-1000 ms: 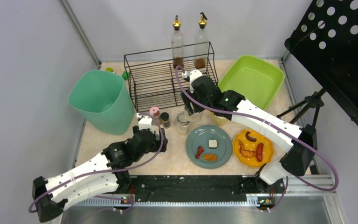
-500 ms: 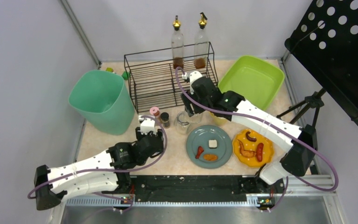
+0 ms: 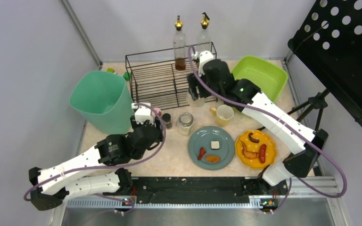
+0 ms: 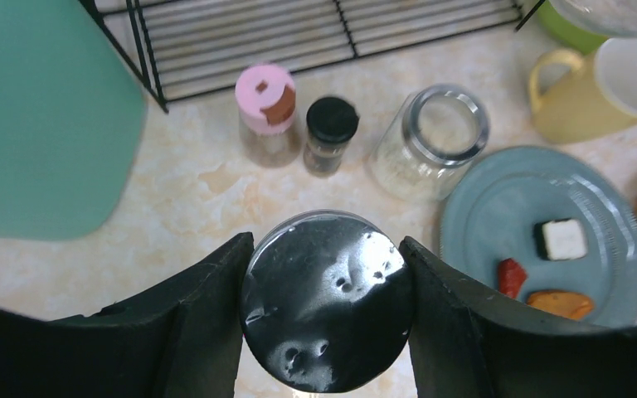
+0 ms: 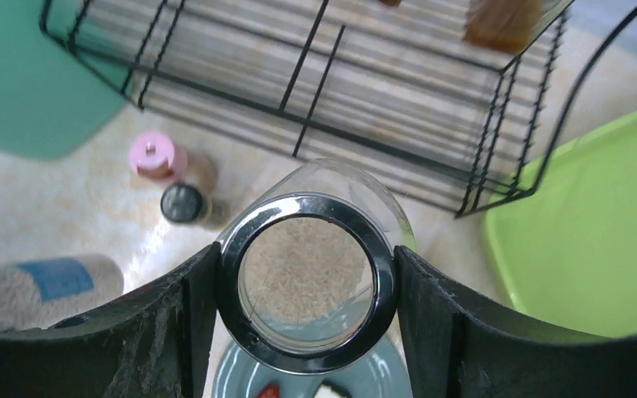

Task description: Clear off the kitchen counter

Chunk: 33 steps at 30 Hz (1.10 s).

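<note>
I will next carry the glass jar outward with my right gripper, then down onto the rack's end (image 3: 202, 84) beside the lime tub, because the rack (image 3: 160, 80) is bare before the oil bottles.
The kitchen counter (image 3: 174, 162) is a beige speckled top with kitchenware on it. My left gripper (image 4: 325, 303) is shut on a jar with a shiny dark lid (image 4: 325, 300), one finger pressed to each side, above the counter (image 4: 199, 182). From above, the left gripper (image 3: 144, 125) sits beside the teal bin (image 3: 101, 101). My right gripper (image 5: 307, 286) is shut on a glass jar (image 5: 307, 282) with a metal rim, held in the air. In the top view the right gripper (image 3: 195, 96) hangs over the front right corner of the black wire rack (image 3: 160, 80).
On the counter stand a pink-lidded shaker (image 3: 157, 112), a black-lidded shaker (image 3: 167, 120), an open glass jar (image 3: 185, 123) and a yellow mug (image 3: 224, 114). A teal plate (image 3: 211, 147) and an orange plate (image 3: 255, 149) hold food. A lime tub (image 3: 259, 77) and two oil bottles (image 3: 179, 44) stand at the back.
The left gripper has closed on the dark-lidded jar and risen. The right gripper has risen with its glass jar and moved back toward the rack.
</note>
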Motion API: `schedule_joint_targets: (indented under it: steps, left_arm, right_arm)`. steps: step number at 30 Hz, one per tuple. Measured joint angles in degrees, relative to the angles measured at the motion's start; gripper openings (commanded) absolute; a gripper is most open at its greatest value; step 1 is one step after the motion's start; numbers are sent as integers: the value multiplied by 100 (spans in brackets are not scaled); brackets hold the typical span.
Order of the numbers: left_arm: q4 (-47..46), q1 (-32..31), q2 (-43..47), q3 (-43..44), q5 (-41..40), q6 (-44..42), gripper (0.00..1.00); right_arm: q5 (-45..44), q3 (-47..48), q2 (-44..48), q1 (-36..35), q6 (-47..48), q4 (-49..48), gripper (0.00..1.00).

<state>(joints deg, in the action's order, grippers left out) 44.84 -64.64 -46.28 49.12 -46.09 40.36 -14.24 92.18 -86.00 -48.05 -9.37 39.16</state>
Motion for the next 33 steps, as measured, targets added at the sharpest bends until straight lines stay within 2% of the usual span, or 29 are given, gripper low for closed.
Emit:
schedule_joint_targets:
  steps: [7,17,20,28,31,33]
  left_arm:
    - [229,0,-186,1150,-50,-503,0]
    - [273,188,-1104,2776,-229,-1517,0]
    - [122,560,-1355,3071,-15,-1869,0]
    - [-162,2409,-1746,3453,1368,-2385,0]
    - [-221,2758,-2048,3823,1768,-2496,0]
    - [-328,2935,-2302,4100,2002,-2553,0]
  right_arm:
    - [31,1250,-376,697,24,50,27]
    - [-192,2627,-1917,1005,-24,107,27]
    - [-201,2791,-2297,1128,-90,129,27]
    - [-203,2874,-2874,1563,-223,205,31]
    - [-199,2992,-3021,1648,-236,199,35]
    - [-197,3053,-3067,1679,-238,203,41]
